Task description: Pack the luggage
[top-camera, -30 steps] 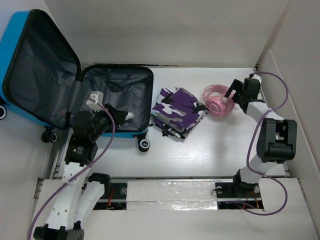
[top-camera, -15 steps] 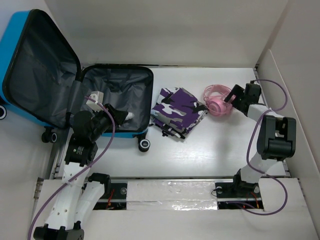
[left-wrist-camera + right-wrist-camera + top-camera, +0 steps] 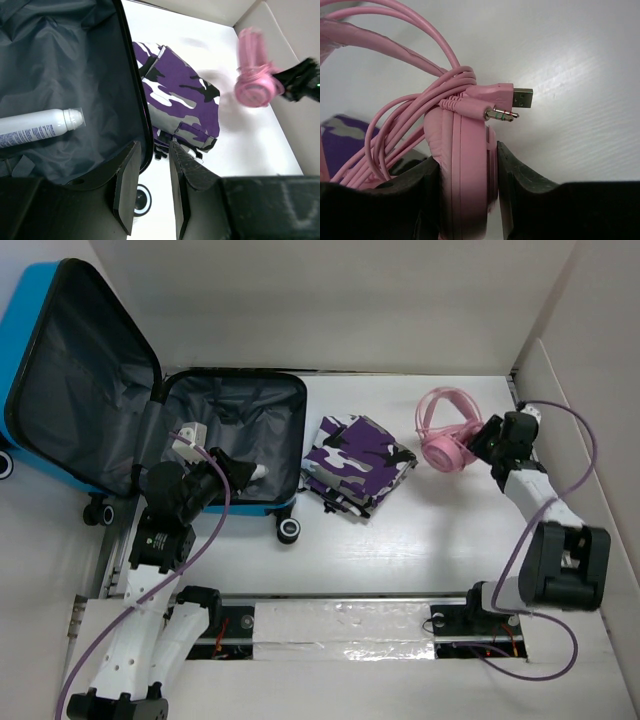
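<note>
My right gripper moves over the cloth to the luggage's mostly empty base (image 3: 252, 438) next, to its left in the top view, and releases the headphones (image 3: 447, 435) there.
The blue luggage (image 3: 250, 420) lies open at the left, its lid (image 3: 80, 380) leaning back, dark grey lining showing. A white spray can (image 3: 35, 129) lies inside it. My left gripper (image 3: 235, 468) hovers over the luggage's front rim (image 3: 145, 125), jaws a narrow gap apart with nothing between them (image 3: 153, 146). My right gripper (image 3: 478, 443) is at the right, shut on an ear cup of the pink headphones (image 3: 447, 435). In the right wrist view the pads press both sides of the cup (image 3: 462, 145), with the coiled pink cable and plugs (image 3: 505, 107) just above.
A folded purple-and-white camouflage cloth (image 3: 357, 462) lies on the table between the luggage and the headphones. A black luggage wheel (image 3: 289, 529) sticks out at the front. White walls close in the back and right side (image 3: 580, 390).
My right gripper has closed on the headphones' ear cup and shifted right with them; the headband has swung toward the back. The left arm has stayed put.
</note>
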Motion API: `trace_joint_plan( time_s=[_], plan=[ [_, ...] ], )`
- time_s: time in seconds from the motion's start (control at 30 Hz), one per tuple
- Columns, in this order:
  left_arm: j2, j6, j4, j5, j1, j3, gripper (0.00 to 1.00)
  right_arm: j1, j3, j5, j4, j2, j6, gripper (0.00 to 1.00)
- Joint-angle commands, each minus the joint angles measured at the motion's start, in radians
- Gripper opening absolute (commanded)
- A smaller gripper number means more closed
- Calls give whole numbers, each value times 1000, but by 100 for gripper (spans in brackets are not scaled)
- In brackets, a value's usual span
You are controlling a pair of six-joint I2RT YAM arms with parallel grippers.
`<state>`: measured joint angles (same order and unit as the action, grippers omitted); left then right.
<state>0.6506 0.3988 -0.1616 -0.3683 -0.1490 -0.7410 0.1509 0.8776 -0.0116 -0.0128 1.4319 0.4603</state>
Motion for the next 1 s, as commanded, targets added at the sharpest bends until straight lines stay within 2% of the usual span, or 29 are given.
trace_joint_plan(
  time_s=[0.0, 0.13, 0.17, 0.23, 0.27, 0.33, 0.37, 0.4, 0.5, 0.63, 0.77, 0.87, 0.97],
  plan=[
    [-12, -9, 39, -8, -1, -31, 27, -34, 40, 41, 160, -189, 32, 30],
    [-17, -9, 28, 15, -1, -40, 26, -186, 107, 42, 123, -263, 11, 26],
    [-16, -9, 22, 26, -1, -46, 26, -280, 142, 45, 122, -255, 11, 25],
    [-22, -9, 16, 35, -1, -47, 25, -388, 164, 51, 167, -232, 24, 26],
    [-26, -9, 11, 49, -1, -47, 24, -498, 190, 64, 187, -196, 32, 26],
    [-32, -9, 7, 65, -1, -52, 24, -604, 228, 122, 258, -144, 51, 26],
    [-31, -6, 2, 75, -1, -54, 23, -650, 262, 136, 261, -64, 49, 26],
    [-35, -6, 2, 78, -1, -55, 23, -728, 353, 145, 257, -18, 43, 26],
    [-46, -3, -7, 95, -1, -57, 20, -853, 496, 180, 240, 167, 14, 27],
    [-43, 0, -10, 109, -1, -61, 17, -931, 795, 213, 168, 413, -11, 27],
    [-43, 0, -7, 104, -1, -61, 17, -975, 1002, 223, 110, 614, -32, 28],
    [-46, -2, -9, 106, -1, -60, 17, -994, 1121, 229, 53, 738, -40, 30],
    [-46, -2, -10, 111, -1, -61, 17, -1005, 1159, 205, 53, 814, -55, 33]
  ],
)
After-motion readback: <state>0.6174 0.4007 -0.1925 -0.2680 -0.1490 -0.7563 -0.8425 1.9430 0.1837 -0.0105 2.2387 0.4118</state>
